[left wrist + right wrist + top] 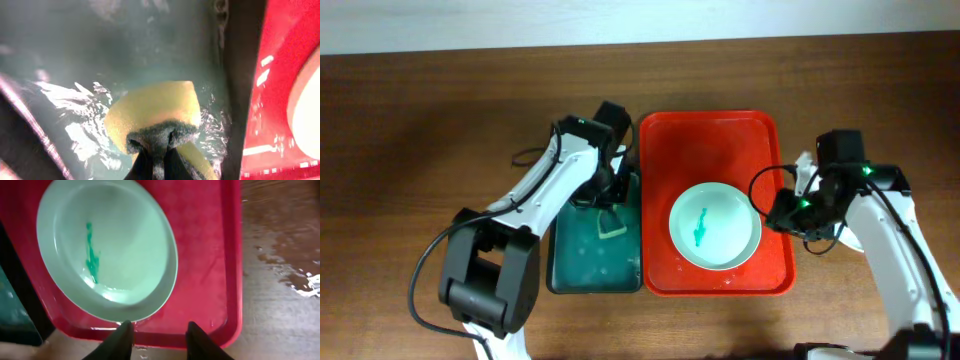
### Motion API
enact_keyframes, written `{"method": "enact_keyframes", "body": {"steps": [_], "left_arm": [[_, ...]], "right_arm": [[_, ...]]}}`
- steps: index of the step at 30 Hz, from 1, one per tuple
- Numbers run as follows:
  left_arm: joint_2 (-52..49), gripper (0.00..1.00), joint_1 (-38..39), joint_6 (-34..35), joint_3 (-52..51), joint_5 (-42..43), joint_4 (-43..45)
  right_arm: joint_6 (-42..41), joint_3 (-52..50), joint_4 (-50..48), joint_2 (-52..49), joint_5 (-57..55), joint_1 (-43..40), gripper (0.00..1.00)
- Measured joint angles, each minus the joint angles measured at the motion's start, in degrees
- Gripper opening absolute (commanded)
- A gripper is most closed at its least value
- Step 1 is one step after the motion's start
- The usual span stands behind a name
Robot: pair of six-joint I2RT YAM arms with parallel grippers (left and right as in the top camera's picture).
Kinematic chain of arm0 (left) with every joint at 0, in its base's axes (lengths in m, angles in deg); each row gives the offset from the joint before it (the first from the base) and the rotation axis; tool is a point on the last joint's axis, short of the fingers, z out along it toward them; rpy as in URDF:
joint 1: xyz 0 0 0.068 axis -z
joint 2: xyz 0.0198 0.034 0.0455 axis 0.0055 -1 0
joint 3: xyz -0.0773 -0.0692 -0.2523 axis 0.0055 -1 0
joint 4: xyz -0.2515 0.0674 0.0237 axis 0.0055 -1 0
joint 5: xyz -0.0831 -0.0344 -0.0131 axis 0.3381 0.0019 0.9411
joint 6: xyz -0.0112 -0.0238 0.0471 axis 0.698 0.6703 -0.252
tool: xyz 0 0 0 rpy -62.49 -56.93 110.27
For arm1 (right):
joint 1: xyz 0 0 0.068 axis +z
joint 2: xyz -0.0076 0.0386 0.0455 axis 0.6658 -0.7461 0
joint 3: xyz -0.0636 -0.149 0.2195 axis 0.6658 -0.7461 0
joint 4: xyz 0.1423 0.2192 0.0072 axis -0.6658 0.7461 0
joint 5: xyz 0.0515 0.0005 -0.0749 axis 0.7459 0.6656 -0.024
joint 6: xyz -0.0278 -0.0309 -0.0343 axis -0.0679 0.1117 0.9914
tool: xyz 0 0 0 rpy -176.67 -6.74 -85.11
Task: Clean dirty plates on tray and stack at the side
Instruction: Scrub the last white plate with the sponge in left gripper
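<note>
The robot will next move its right gripper down and toward the plate, onto the plate's rim on the side away from the basin, because the teal smear is clear of it.
One dirty plate (pixel 715 225), pale mint with a teal smear (pixel 91 255) in its middle, lies on the red tray (pixel 760 140). My right gripper (pixel 782 210) hovers open at the tray's right rim. In the right wrist view its fingertips (pixel 124 330) stand apart over the rim (pixel 165 339), the left one just short of the plate (pixel 107 250). My left gripper (pixel 159 162) is down in the green basin (pixel 570 260), shut on a yellow sponge (pixel 150 112) by its dark scouring side.
The basin (pixel 75 60) holds shallow water and sits against the tray's left side (pixel 280 75). A wet patch (pixel 295 275) lies on the wooden table (pixel 440 120) to the right of the tray.
</note>
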Motion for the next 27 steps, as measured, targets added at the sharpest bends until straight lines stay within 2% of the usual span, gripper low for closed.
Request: {"method": "enact_keyframes", "body": {"steps": [7, 11, 12, 13, 15, 19, 23, 27], "left_arm": [[0.11, 0.00, 0.00, -2.56, 11.91, -1.14, -5.33], [0.11, 0.00, 0.70, -2.58, 13.25, -1.14, -4.57], [0.11, 0.00, 1.42, -2.56, 13.25, -1.11, -3.69], [0.11, 0.00, 2.60, -2.58, 13.25, -1.07, -2.29], [0.11, 0.00, 5.44, -2.58, 13.22, -0.94, 1.38], [-0.72, 0.00, 12.61, -2.58, 13.25, 1.03, 9.49], [-8.11, 0.00, 17.88, -0.76, 13.46, 8.87, 18.49], [-17.59, 0.00, 18.82, 3.17, 13.46, 18.88, 23.87]], "right_arm": [[3.61, -0.02, -7.23, -11.50, 0.17, 0.00, 0.37], [3.91, -0.66, -11.26, -18.25, 0.17, 0.00, 0.25], [3.96, -1.18, -12.07, -19.54, 0.17, 0.00, 0.17], [4.02, -2.12, -13.44, -20.28, 0.17, 0.00, 0.11], [3.98, -3.87, -15.78, -20.13, 0.90, 0.00, 0.04], [4.24, -4.79, -16.57, -19.54, 1.99, -0.07, 0.04], [4.20, -4.92, -16.52, -19.47, 2.29, -0.07, 0.04], [4.17, -4.96, -16.48, -19.47, 2.40, -0.07, 0.04]]}}
